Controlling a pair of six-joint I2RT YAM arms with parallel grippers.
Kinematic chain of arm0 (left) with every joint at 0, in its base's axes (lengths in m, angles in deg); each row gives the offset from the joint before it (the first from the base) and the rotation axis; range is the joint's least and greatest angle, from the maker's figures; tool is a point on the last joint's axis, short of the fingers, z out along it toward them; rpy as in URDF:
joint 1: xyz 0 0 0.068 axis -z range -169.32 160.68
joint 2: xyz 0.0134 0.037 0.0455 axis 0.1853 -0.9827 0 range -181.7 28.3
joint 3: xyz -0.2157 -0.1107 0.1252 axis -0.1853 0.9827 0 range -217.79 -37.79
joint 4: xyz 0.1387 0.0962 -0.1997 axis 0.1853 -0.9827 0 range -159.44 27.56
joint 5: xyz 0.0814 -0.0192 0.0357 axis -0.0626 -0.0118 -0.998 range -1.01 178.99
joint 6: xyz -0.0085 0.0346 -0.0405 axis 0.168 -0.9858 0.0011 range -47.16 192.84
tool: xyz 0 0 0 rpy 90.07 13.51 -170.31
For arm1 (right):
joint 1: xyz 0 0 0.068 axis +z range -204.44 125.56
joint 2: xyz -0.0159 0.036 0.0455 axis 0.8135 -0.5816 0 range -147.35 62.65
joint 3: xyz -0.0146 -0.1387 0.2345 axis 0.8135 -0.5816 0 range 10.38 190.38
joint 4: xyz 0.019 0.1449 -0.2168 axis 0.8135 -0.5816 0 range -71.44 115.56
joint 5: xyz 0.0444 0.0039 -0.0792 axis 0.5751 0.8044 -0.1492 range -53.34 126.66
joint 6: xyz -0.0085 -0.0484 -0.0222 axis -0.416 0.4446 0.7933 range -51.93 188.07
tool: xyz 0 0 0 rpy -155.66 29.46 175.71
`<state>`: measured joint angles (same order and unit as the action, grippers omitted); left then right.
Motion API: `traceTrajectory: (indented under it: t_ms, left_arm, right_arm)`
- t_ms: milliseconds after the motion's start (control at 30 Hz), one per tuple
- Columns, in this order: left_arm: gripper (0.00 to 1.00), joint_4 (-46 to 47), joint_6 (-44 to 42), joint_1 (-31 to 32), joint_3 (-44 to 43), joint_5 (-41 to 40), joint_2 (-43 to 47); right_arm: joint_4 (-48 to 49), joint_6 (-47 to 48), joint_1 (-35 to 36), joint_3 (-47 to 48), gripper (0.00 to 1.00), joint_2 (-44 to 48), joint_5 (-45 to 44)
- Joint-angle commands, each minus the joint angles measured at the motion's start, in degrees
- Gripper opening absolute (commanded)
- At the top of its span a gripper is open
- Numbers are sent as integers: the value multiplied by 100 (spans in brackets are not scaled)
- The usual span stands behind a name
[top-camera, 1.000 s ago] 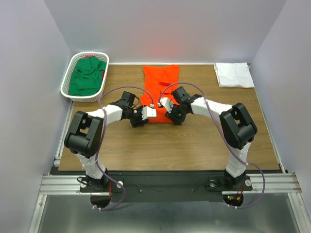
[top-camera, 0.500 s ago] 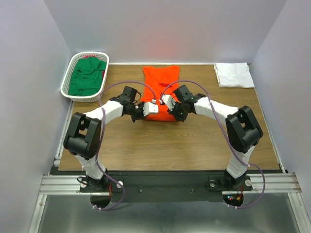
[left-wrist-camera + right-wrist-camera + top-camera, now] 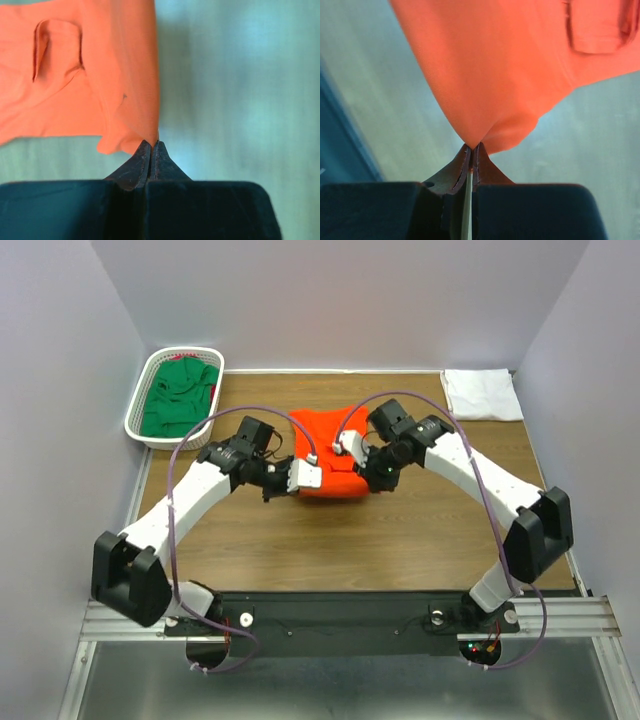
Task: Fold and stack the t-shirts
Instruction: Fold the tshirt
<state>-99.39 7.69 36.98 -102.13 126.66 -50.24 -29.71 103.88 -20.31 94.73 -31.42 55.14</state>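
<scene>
The t-shirt's far end (image 3: 302, 419) lies outward of my left gripper, so next my left gripper will move outward over the orange-red t-shirt and release the t-shirt's near corner onto that end.
The orange-red t-shirt (image 3: 325, 430) lies mid-table, its near end pulled up off the wood. My left gripper (image 3: 303, 478) is shut on the shirt's near left corner; in the left wrist view the cloth (image 3: 75, 75) hangs from the closed tips (image 3: 151, 142). My right gripper (image 3: 352, 452) is shut on the near right corner, and the right wrist view shows the fabric (image 3: 510, 65) pinched to a point at the tips (image 3: 472, 146). A folded white t-shirt (image 3: 482, 393) rests at the back right. A dark green t-shirt (image 3: 178, 400) lies bunched in the basket.
The white mesh basket (image 3: 133, 418) stands at the back left corner. Grey walls close in the table on the left, back and right. Bare wood (image 3: 340, 540) stretches between the orange shirt and the arm bases.
Both grippers have shut on the orange shirt's near corners and lifted them, dragging its far end toward the near side. Both arms have risen higher over the table, their elbows moving outward and toward the near side.
</scene>
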Motion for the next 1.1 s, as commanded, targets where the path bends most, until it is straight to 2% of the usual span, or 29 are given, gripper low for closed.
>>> traceTrajectory:
  t_ms: [0, 133, 267, 333, 633, 800, 900, 933, 1067]
  left_arm:
    - [0, -1312, -86, 286, 237, 644, 769]
    - [0, -1701, 168, 393, 220, 943, 1262]
    - [0, -1605, 467, 393, -104, 821, 1149]
    - [0, -1439, 555, 393, -359, 733, 1008]
    - [0, -919, 336, -169, -1535, 636, -722]
    - [0, -1007, 143, -459, -2468, 820, -2295]
    - [0, -954, 107, -678, -3119, 838, -3400]
    - [0, -911, 107, -723, -3216, 830, -3404]
    - [0, -788, 186, -942, -3673, 865, -4395]
  right_arm:
    - [-1126, 137, 786, -550, 1, 853, 533]
    - [-1328, -354, 929, -509, 1, 1267, 850]
    - [-1303, -85, 885, -210, 0, 1093, 297]
    - [-1285, 65, 606, -34, 1, 864, 305]
    - [-1224, 1129, -607, 1090, 1, -839, 507]
    - [-916, 1507, -1074, 1565, 1, -1798, 472]
    - [-688, 1508, -1303, 2319, 3, -2536, 411]
    - [-644, 1508, -1321, 2322, 3, -2730, 385]
    - [-354, 1315, -1383, 3084, 4, -3451, 323]
